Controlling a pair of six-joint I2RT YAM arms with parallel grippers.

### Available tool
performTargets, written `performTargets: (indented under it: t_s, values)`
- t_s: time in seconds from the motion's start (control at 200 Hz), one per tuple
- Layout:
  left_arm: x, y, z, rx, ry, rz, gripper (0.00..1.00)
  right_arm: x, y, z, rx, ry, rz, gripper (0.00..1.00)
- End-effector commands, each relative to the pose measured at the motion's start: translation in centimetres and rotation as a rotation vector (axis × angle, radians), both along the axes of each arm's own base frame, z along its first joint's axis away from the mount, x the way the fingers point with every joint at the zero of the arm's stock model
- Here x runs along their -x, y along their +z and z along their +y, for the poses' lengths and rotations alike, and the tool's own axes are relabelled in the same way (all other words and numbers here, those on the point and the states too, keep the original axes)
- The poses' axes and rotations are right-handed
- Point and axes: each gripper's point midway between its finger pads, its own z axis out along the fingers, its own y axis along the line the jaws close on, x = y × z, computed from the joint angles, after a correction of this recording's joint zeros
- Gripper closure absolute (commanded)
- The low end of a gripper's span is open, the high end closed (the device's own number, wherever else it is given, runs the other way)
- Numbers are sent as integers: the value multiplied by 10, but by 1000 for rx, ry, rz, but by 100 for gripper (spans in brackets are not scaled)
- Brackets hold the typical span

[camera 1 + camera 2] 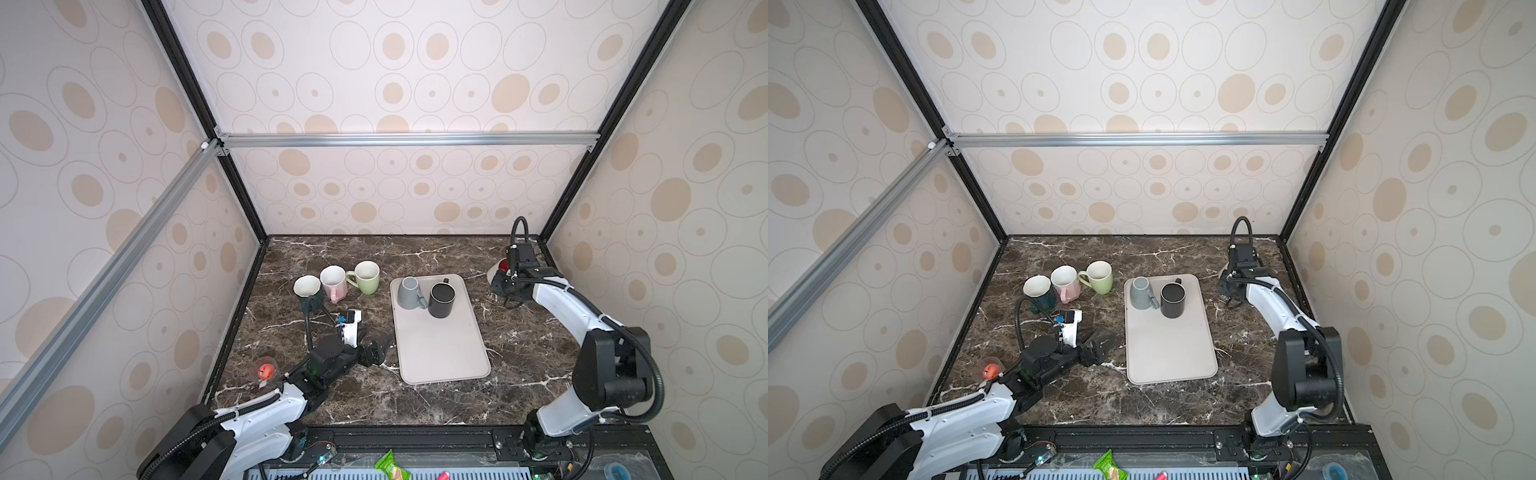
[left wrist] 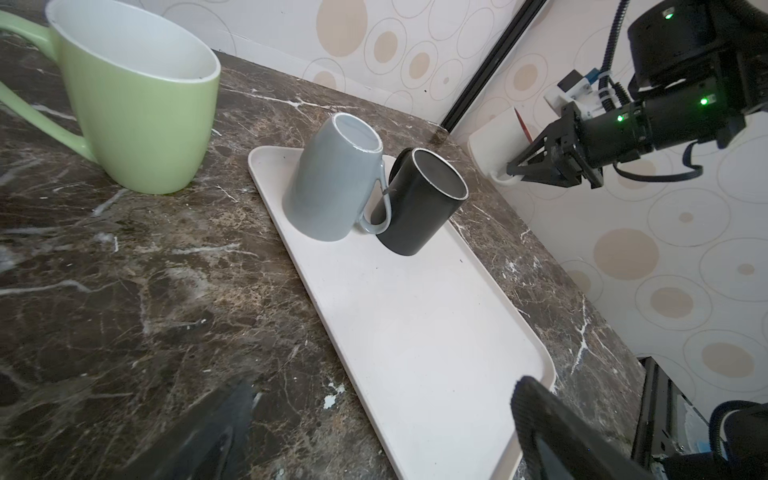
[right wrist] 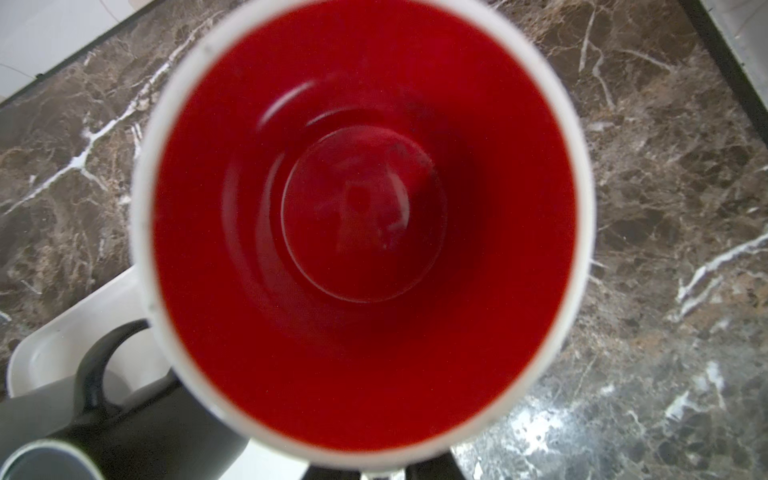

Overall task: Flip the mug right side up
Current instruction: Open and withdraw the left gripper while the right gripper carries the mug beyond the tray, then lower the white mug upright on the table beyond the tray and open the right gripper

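I should next lower my right gripper toward the tray's far corner and release the white mug, since bare tabletop (image 1: 483, 281) beside that corner is below the gripper.
A white mug (image 3: 365, 216) with a red inside fills the right wrist view, its open mouth turned toward that camera. My right gripper (image 3: 380, 471) is shut on its handle. In a top view the mug (image 1: 498, 268) sits low over the tabletop to the right of the tray, beside the right wall. From the left wrist view the closed fingers (image 2: 523, 164) meet its white body (image 2: 492, 133). My left gripper (image 2: 382, 415) is open and holds nothing, low by the tray's near left edge (image 1: 382, 349).
A pale tray (image 1: 440, 353) carries a grey mug (image 1: 409, 293) standing upside down and a black mug (image 1: 441, 300) standing upright, touching it. Green (image 1: 365, 276), pink (image 1: 334, 282) and dark (image 1: 307, 289) mugs stand upright at the back left. A small cup (image 1: 266, 370) sits by the left wall.
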Motion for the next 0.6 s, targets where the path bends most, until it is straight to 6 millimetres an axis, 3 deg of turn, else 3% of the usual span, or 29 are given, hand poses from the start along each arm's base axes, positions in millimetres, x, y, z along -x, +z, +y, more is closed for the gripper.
performTargets:
  t_s: [0.0,0.225,0.595]
  values:
    - [-3,7,2,-12,14,-49,2,-32,19,-6,52,14,-69,100]
    - [-6,1,3,-30,28,-37,2,-51,-11,-4,69,45,20,100]
    - [-7,-7,-1,-43,16,-15,2,-54,-47,0,67,74,125,100]
